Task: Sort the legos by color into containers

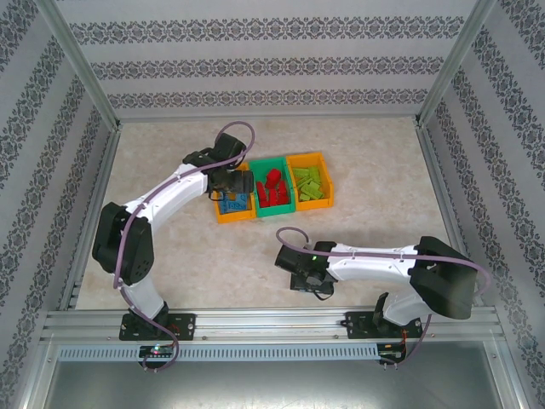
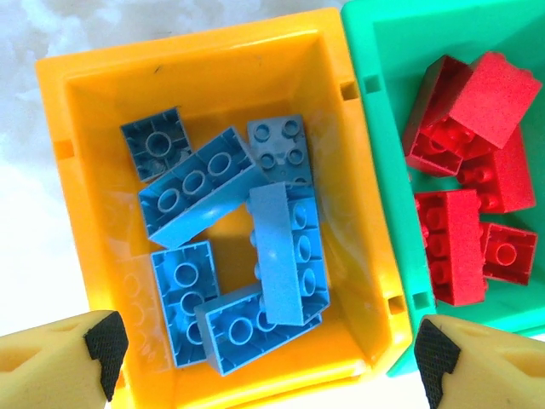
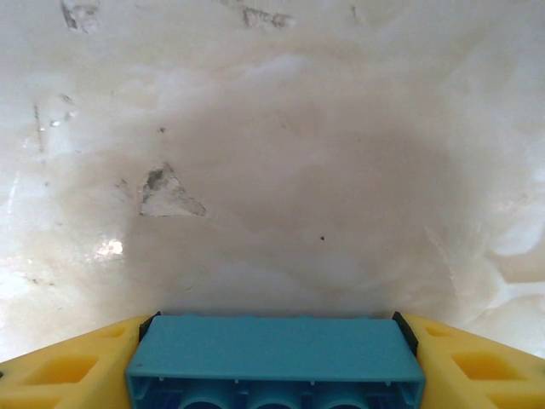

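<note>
I need to raise the blue lego in my right gripper next and then take it away from my base, over the blue-lego bin [image 2: 94,213], to let it go.
The containers stand in a row: an orange bin [image 1: 234,207] holding several blue legos [image 2: 281,247], a green bin [image 1: 274,209] with red legos [image 1: 272,187], and a second orange bin [image 1: 309,203] with light green legos [image 1: 311,181]. My left gripper [image 2: 271,358] hangs open over the near end of the blue-lego bin [image 2: 94,213], its pads apart and holding nothing. Low over the table near the front, my right gripper [image 3: 274,358] is shut on a blue lego [image 3: 272,345], with a yellow finger [image 3: 77,371] against each end.
Red legos [image 2: 468,170] lie in the green bin [image 2: 383,128] beside the blue ones. Bare marbled tabletop [image 3: 281,170] stretches ahead of the right gripper [image 1: 306,277]. Metal frame posts and patterned walls ring the table.
</note>
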You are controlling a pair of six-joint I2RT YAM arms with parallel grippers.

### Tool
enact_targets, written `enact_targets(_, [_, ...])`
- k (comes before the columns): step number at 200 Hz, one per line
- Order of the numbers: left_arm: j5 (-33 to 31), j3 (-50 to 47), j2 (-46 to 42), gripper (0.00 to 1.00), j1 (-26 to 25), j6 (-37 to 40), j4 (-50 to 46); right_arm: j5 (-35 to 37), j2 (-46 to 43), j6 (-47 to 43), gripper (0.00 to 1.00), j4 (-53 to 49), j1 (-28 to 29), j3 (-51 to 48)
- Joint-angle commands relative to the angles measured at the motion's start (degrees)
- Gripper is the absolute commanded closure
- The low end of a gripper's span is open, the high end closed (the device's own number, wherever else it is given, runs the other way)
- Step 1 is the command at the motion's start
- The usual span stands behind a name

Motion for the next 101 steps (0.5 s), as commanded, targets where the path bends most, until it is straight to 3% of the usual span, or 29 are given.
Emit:
enact_targets(1, [-2.3, -1.5, -4.5, 0.10, -0.1, 0.9, 0.8, 3.0, -1.2, -2.9, 0.40, -2.6, -0.7, 3.6])
enact_targets(48, [-6.0, -8.5, -12.4, 0.03, 0.0, -0.6, 1.9, 3.9, -1.9, -17.0, 0.40, 0.4, -7.9, 16.1])
enact_targets(101, [-9.5, -21.1, -24.9, 0.01, 0.7, -3.9, 2.5, -5.2, 8.5, -31.4, 0.40, 10.7, -17.1, 32.6])
